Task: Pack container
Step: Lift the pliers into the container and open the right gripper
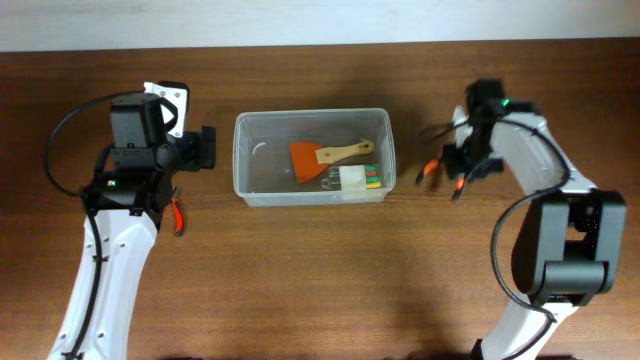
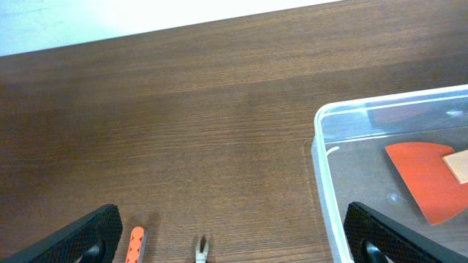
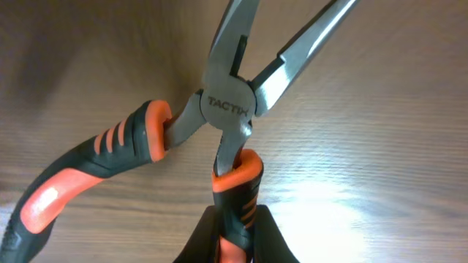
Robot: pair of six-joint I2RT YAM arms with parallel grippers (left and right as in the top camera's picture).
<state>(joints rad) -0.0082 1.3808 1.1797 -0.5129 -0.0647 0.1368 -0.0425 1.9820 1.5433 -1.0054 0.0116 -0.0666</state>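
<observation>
My right gripper will next lift the pliers across to its left in the overhead view. Then it will release them above the container (image 1: 272,167), so that they drop partly across the scraper's orange blade.
The clear plastic container (image 1: 312,158) stands at the table's middle back. It holds an orange scraper with a wooden handle (image 1: 322,157) and a pale block with coloured stripes (image 1: 360,179). Its left corner shows in the left wrist view (image 2: 322,124). My right gripper (image 1: 462,172) is shut on one handle of orange-and-black long-nose pliers (image 3: 219,124), right of the container. My left gripper (image 1: 205,148) is open and empty, left of the container. Small orange-handled cutters (image 1: 178,215) lie on the table below it; their tip shows in the left wrist view (image 2: 202,250).
The dark wooden table (image 1: 330,270) spreads around the container. A pale wall edge runs along the back (image 1: 320,20). The black cables of both arms loop beside them.
</observation>
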